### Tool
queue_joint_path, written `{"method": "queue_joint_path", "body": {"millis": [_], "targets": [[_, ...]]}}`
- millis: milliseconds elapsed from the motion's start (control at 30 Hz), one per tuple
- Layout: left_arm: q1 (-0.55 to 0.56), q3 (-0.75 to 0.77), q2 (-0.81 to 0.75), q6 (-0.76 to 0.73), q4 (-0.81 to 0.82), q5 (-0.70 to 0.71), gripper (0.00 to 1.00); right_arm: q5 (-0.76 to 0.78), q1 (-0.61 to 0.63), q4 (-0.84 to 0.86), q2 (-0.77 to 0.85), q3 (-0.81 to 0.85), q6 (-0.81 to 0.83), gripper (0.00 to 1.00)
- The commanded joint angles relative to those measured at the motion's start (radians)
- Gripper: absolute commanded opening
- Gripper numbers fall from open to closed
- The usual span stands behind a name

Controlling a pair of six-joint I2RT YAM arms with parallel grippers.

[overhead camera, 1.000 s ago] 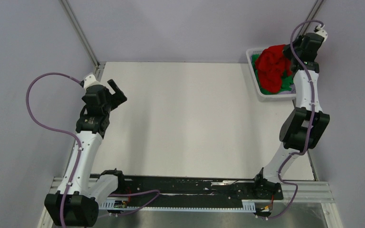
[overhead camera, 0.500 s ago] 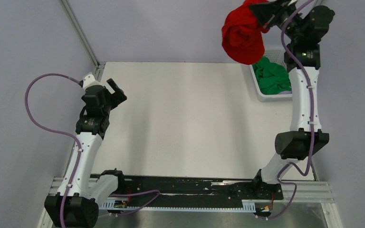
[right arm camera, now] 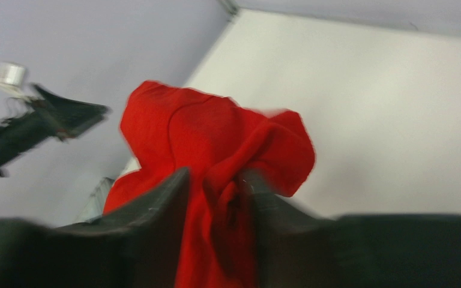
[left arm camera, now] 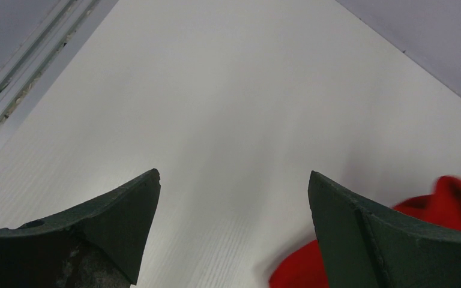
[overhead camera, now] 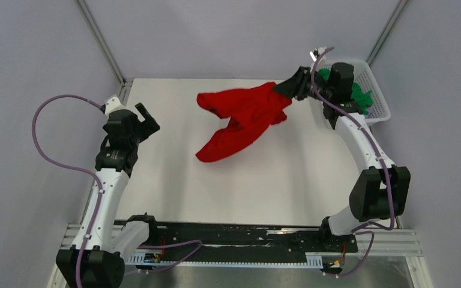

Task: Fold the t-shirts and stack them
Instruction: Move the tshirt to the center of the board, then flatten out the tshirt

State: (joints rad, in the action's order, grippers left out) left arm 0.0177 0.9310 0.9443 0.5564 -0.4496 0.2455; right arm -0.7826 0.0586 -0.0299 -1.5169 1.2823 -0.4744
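Note:
The red t-shirt's near corner [overhead camera: 201, 157] [left arm camera: 282, 276] sticks out free below my left gripper, so the gripper should reach back, down and to its right in the top view toward it.
The red t-shirt [overhead camera: 240, 117] hangs crumpled across the back middle of the table, its lower end touching the surface. My right gripper [overhead camera: 288, 90] is shut on its upper right end and holds it up; in the right wrist view the red cloth [right arm camera: 216, 138] is bunched between the fingers. The green t-shirt [overhead camera: 360, 96] lies in the white lattice basket [overhead camera: 377, 90] at the back right, behind the right arm. My left gripper [overhead camera: 150, 120] is open and empty at the left of the table; a bit of red cloth [left arm camera: 450, 201] shows at its right edge.
The white table [overhead camera: 264, 180] is bounded by grey walls at the back and sides. A metal rail [overhead camera: 246, 240] with the arm bases runs along the near edge. The basket stands against the right wall.

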Motion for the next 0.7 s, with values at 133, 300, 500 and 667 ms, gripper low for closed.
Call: {"method": "queue_joint_path", "body": {"millis": [133, 300, 500, 667], "targets": [[-0.001, -0.027, 0.134, 0.015, 0.002, -0.206, 1.00, 0.352, -0.135, -0.213, 0.133, -0.187, 0.092, 1.00], [0.062, -0.030, 0.278, 0.035, -0.039, -0.385, 1.00, 0.384, -0.048, -0.253, 0.086, -0.143, 0.197, 1.00], [0.323, -0.062, 0.402, 0.059, -0.154, -0.322, 1.00, 0.526, 0.180, -0.325, -0.111, 0.033, 0.392, 1.00], [0.425, -0.105, 0.495, 0.122, -0.089, -0.337, 0.96, 0.594, 0.337, -0.344, -0.266, 0.157, 0.469, 1.00]]}}
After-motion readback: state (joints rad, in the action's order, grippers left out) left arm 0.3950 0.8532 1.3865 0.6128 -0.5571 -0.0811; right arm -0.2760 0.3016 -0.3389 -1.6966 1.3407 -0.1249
